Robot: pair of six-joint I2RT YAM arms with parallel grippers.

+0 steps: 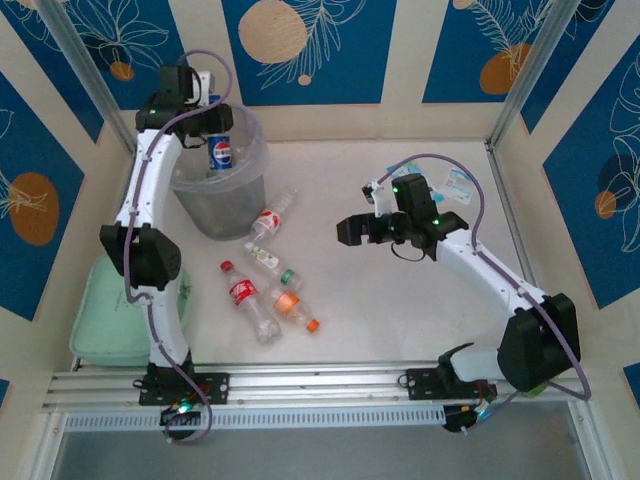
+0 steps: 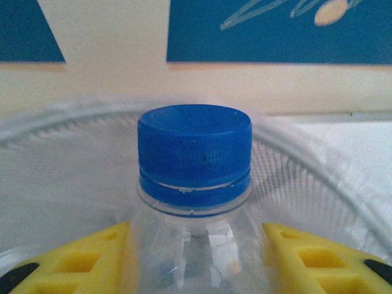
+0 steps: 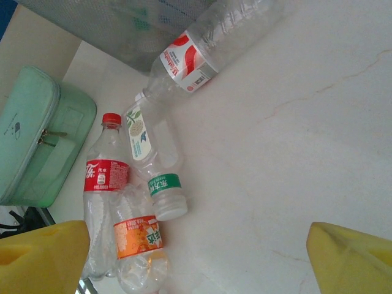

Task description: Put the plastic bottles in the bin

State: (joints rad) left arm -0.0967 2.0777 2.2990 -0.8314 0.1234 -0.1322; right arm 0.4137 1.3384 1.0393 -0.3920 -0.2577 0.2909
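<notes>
My left gripper lowers the upright clear plastic bottle down inside the bin's rim and releases it there next, since the bin's opening [image 1: 200, 168] [image 2: 76, 177] lies below it.
My left gripper [image 1: 216, 128] is shut on a clear plastic bottle [image 1: 219, 153] with a blue cap and blue label, held upright over the bin [image 1: 190, 205]. In the left wrist view the yellow fingers [image 2: 92, 260] press both sides of this bottle [image 2: 195, 153], with the bin's rim [image 2: 324, 177] behind. Several bottles lie on the table: a red-and-white label one [image 1: 272, 218] [image 3: 190, 61], a green-band one [image 1: 272, 262] [image 3: 153, 165], a red-label one [image 1: 245, 297] [image 3: 104, 184] and an orange-label one [image 1: 293, 308] [image 3: 138, 242]. My right gripper [image 1: 350, 232] [image 3: 196, 263] hangs open above the table to their right.
A pale green zippered case [image 1: 105, 315] [image 3: 37, 147] lies at the left edge behind the left arm. Blue-and-white packets [image 1: 455, 185] sit at the back right. A metal rail [image 1: 320, 385] runs along the near edge, and walls enclose the table.
</notes>
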